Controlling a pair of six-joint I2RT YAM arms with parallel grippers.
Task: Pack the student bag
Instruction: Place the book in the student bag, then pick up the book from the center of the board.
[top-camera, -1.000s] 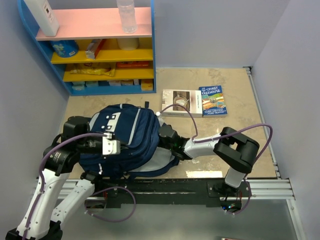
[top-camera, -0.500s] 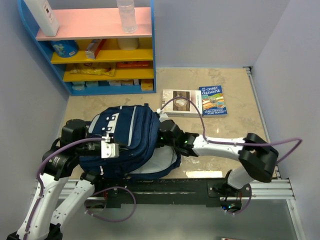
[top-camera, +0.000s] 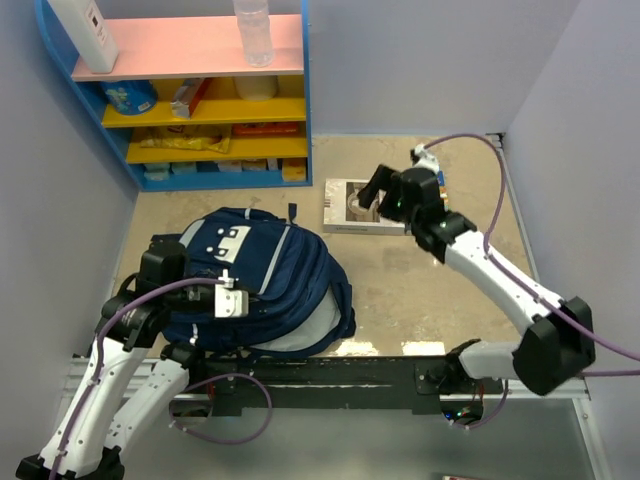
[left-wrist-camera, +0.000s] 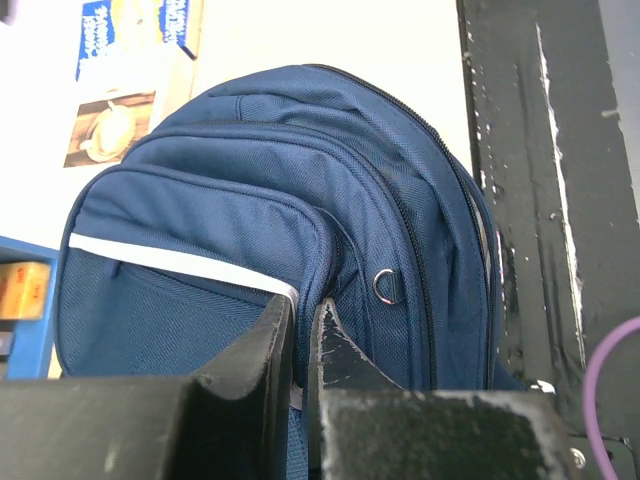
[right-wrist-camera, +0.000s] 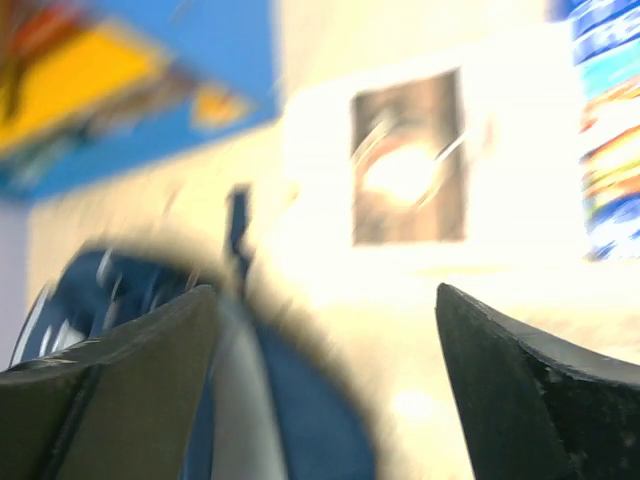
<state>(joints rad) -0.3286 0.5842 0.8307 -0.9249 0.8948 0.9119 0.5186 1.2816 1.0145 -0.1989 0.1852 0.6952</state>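
I should lower my right gripper next, to its right in the top view, onto the edge of the blue book below that is clear of the white book (top-camera: 345, 208).
The student bag (top-camera: 270, 275), a navy backpack with grey stripes and a white patch, lies on the table's near left. My left gripper (top-camera: 226, 300) is shut on a fold of its fabric beside a grey stripe; in the left wrist view the gripper (left-wrist-camera: 303, 318) pinches the bag (left-wrist-camera: 250, 220) near a pocket seam. My right gripper (top-camera: 377, 197) is open and empty, raised over a white book (top-camera: 345, 208) to the bag's upper right. In the blurred right wrist view the open gripper (right-wrist-camera: 322, 300) frames the bag's edge (right-wrist-camera: 300, 420) and the white book (right-wrist-camera: 410, 160).
A blue book (right-wrist-camera: 612, 130) lies right of the white one, mostly hidden under my right arm from above. A blue shelf unit (top-camera: 190, 100) with packets stands at the back left, a bottle (top-camera: 253, 30) on top. A black rail (top-camera: 380, 372) runs along the near edge.
My right gripper left the bag's right side and swung up and back over the books. The bag settled flatter and shifted slightly. My left gripper kept its hold on the bag.
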